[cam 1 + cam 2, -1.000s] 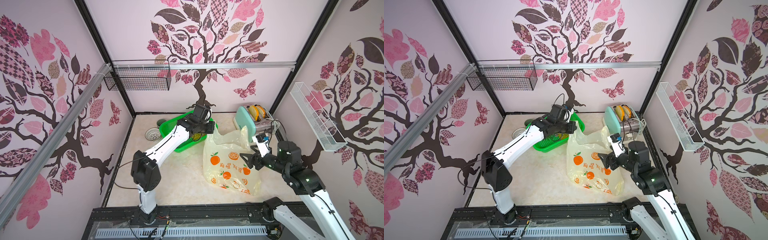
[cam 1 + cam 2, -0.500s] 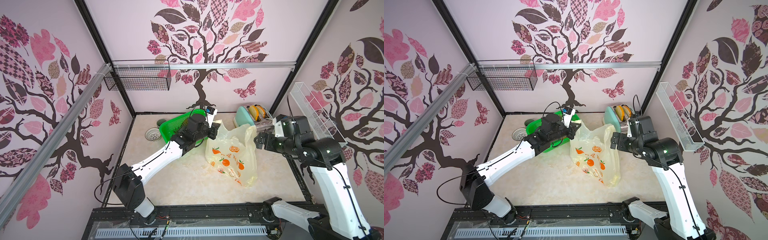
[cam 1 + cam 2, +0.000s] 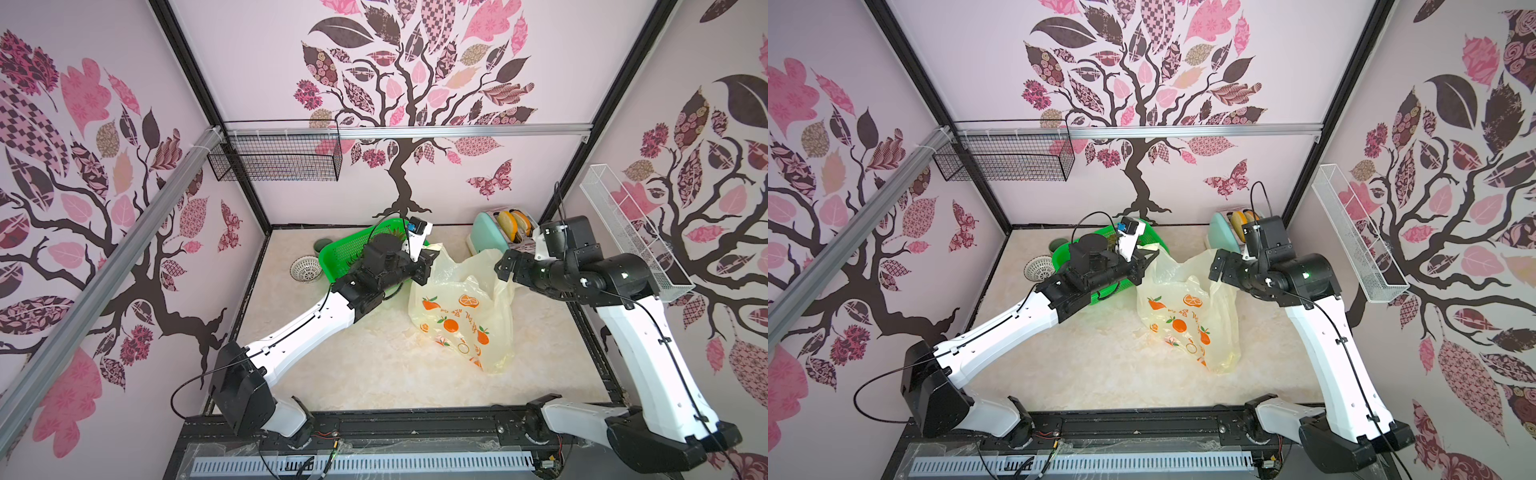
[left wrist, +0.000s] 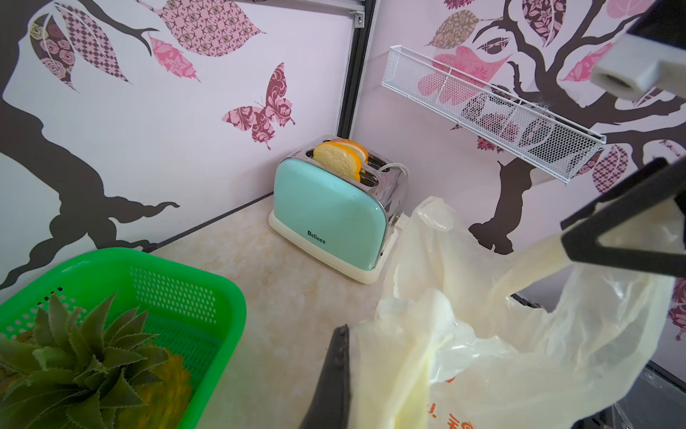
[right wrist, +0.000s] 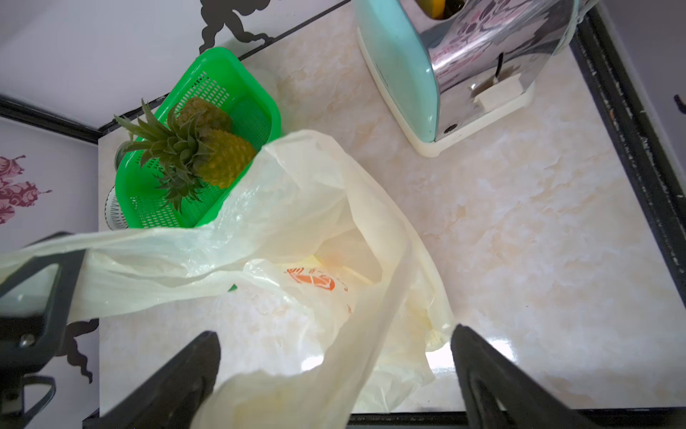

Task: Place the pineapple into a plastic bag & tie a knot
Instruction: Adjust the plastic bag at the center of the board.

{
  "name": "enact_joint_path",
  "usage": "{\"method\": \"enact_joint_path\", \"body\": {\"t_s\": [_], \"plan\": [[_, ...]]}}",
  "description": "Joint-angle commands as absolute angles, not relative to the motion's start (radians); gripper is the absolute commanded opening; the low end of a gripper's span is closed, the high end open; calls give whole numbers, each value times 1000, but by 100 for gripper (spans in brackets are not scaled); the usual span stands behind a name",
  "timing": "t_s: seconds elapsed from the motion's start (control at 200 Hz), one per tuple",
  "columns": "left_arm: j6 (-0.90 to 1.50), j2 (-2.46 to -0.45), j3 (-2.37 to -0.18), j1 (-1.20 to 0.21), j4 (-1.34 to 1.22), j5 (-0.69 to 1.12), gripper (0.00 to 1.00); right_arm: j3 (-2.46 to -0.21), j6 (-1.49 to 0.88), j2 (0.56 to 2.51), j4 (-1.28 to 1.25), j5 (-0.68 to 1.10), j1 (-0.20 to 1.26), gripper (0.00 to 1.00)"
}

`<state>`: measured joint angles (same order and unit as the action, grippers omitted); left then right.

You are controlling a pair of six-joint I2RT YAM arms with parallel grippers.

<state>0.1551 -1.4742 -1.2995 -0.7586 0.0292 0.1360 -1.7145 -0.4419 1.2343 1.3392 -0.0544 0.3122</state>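
I should move my left gripper back and down next. Then I should let go of the bag [image 3: 461, 316] over bare tabletop, clear of the basket.
The plastic bag [image 3: 461, 316] [image 3: 1187, 324] hangs upright over the table, pale yellow with orange fruit prints, its bottom resting on the surface. My left gripper [image 3: 430, 259] [image 4: 352, 334] is shut on the plastic bag [image 4: 519, 334] at one handle, beside the basket. My right gripper [image 3: 503, 266] [image 5: 334, 334] stands open at the other side, and a handle strip of the plastic bag [image 5: 297, 223] runs loosely between its fingers. Two pineapples lie in the green basket [image 5: 260, 104]; the nearer pineapple [image 5: 222, 156] [image 4: 92, 371] is next to the bag's mouth.
A mint toaster [image 3: 486, 232] [image 4: 326, 215] with bread slices stands in the back right corner. A white strainer [image 3: 305, 268] and a green bowl [image 3: 324, 245] sit left of the basket [image 3: 345, 253]. Wire racks hang on the back and right walls.
Both arms have risen and the bag has been lifted upright from lying on the table. The right gripper has opened wide. In the last half second my left gripper has moved little, while my right gripper has moved left, toward the bag.
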Motion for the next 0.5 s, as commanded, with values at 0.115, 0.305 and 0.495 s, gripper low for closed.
{"method": "enact_joint_path", "body": {"t_s": [0.115, 0.305, 0.495], "plan": [[148, -1455, -1286, -772, 4, 116, 0, -1748, -432, 1299, 1293, -42, 317, 89], [162, -1460, -1288, -778, 11, 101, 0, -1695, -498, 1242, 1347, 47, 317, 89], [160, -1462, -1292, -780, 16, 94, 0, -1619, -488, 1192, 1314, -16, 317, 60]]}}
